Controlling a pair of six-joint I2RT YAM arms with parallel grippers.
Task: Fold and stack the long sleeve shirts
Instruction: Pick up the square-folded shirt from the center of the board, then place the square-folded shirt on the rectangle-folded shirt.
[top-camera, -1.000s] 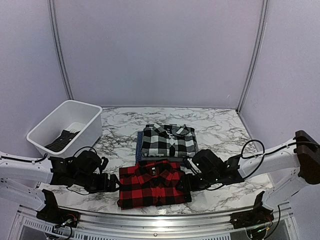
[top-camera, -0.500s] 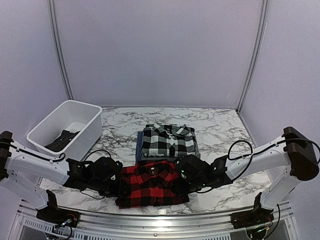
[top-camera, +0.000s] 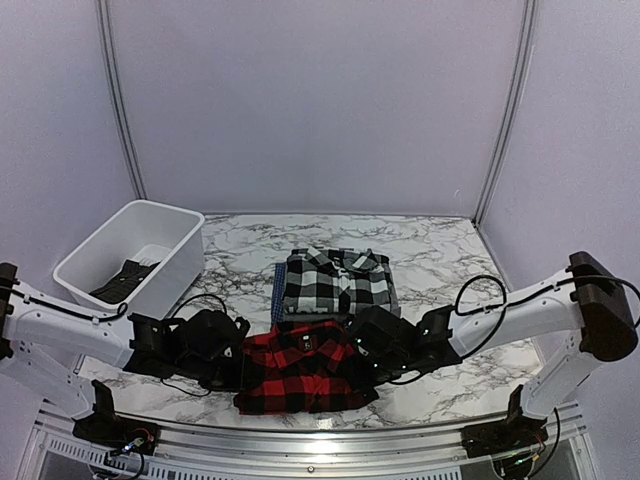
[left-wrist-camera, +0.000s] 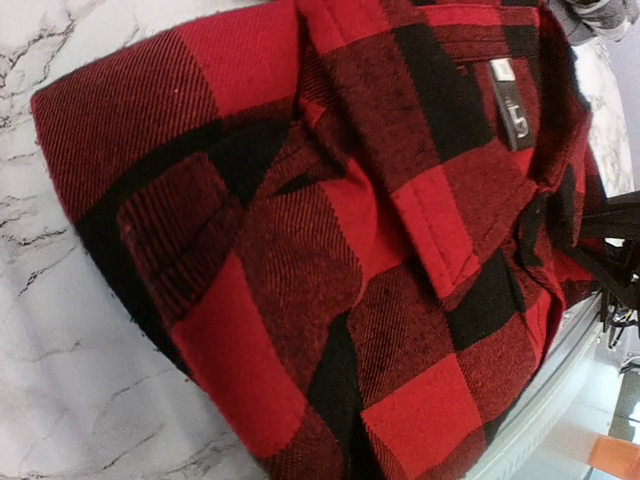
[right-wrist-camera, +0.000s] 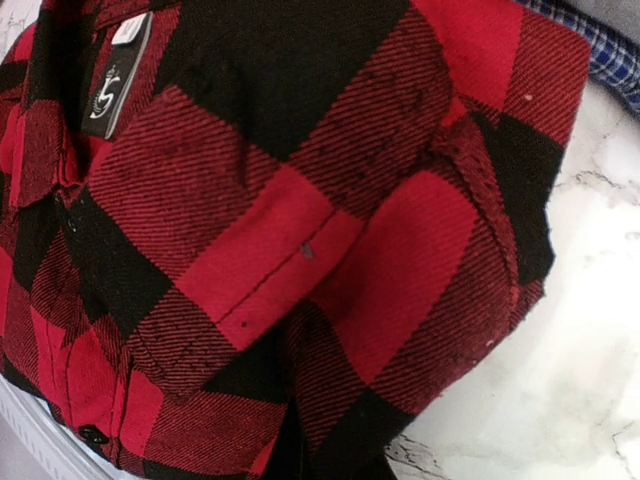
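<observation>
My left gripper lifts the red shirt's edge next, moves it outward over the folded stack, lowers and releases, since the plaid shirt tops that stack.
A folded red-and-black check shirt (top-camera: 305, 365) lies at the table's front centre. My left gripper (top-camera: 240, 368) is shut on its left edge and my right gripper (top-camera: 362, 362) is shut on its right edge. In the left wrist view the red-and-black shirt (left-wrist-camera: 330, 250) fills most of the frame, its cloth bunching toward the bottom, with my right gripper's fingers at the right edge. The right wrist view shows the red-and-black shirt (right-wrist-camera: 300, 200) the same way. Behind it lies a folded black-and-white plaid shirt (top-camera: 337, 280) on top of a blue shirt (top-camera: 278, 297).
A white tub (top-camera: 185, 245) stands at the back left with a dark garment (top-camera: 122, 280) inside. The table's metal front rail (top-camera: 320, 435) runs just below the red shirt. The blue shirt's corner (right-wrist-camera: 610, 60) lies close to the red shirt's far right corner.
Both grippers slid inward from beside the red-and-black shirt onto its side edges and closed there. The shirt's sides have drawn in and bunched slightly.
</observation>
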